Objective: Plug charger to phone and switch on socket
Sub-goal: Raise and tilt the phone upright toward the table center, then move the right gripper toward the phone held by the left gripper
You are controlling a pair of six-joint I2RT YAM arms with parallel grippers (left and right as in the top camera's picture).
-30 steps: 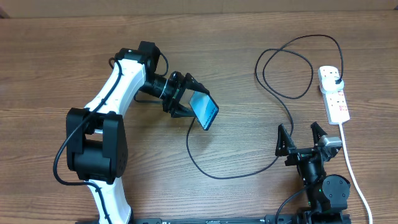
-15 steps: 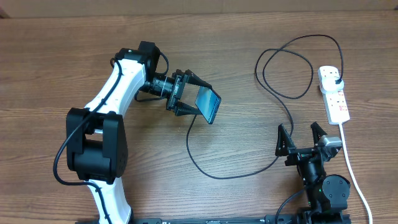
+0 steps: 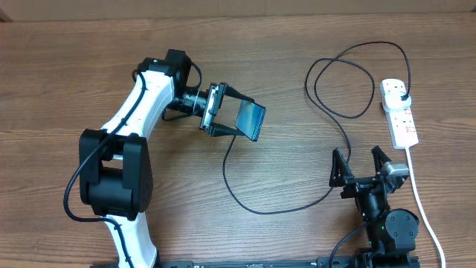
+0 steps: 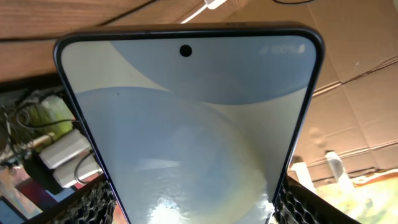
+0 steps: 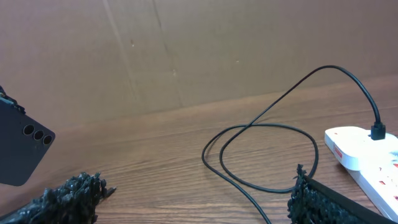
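Note:
My right gripper turns and reaches across to the phone's free bottom end [image 3: 259, 125] [image 5: 38, 149] next, since it lies outward and to the left in the overhead view.
My left gripper [image 3: 239, 118] is shut on the phone [image 3: 250, 122] and holds it above the table, tilted up on edge. In the left wrist view the phone's lit light blue screen [image 4: 186, 124] fills the frame between the two fingers. The phone's dark back with its lenses shows at the left of the right wrist view [image 5: 22, 149]. The black charger cable [image 3: 256, 208] runs from under the phone in a loop to its plug in the white socket [image 3: 399, 113] at the right. My right gripper [image 3: 361, 165] is open and empty near the front edge, left of the socket [image 5: 364, 149].
The socket's thick white cord [image 3: 424, 212] runs down the right side past the right arm's base. The charger cable makes loops [image 5: 261, 155] on the wooden table between the arms. A cardboard wall [image 5: 186, 50] stands behind the table.
My left gripper has turned at the wrist and moved slightly right, tilting the held phone further up on edge. The right arm has not moved.

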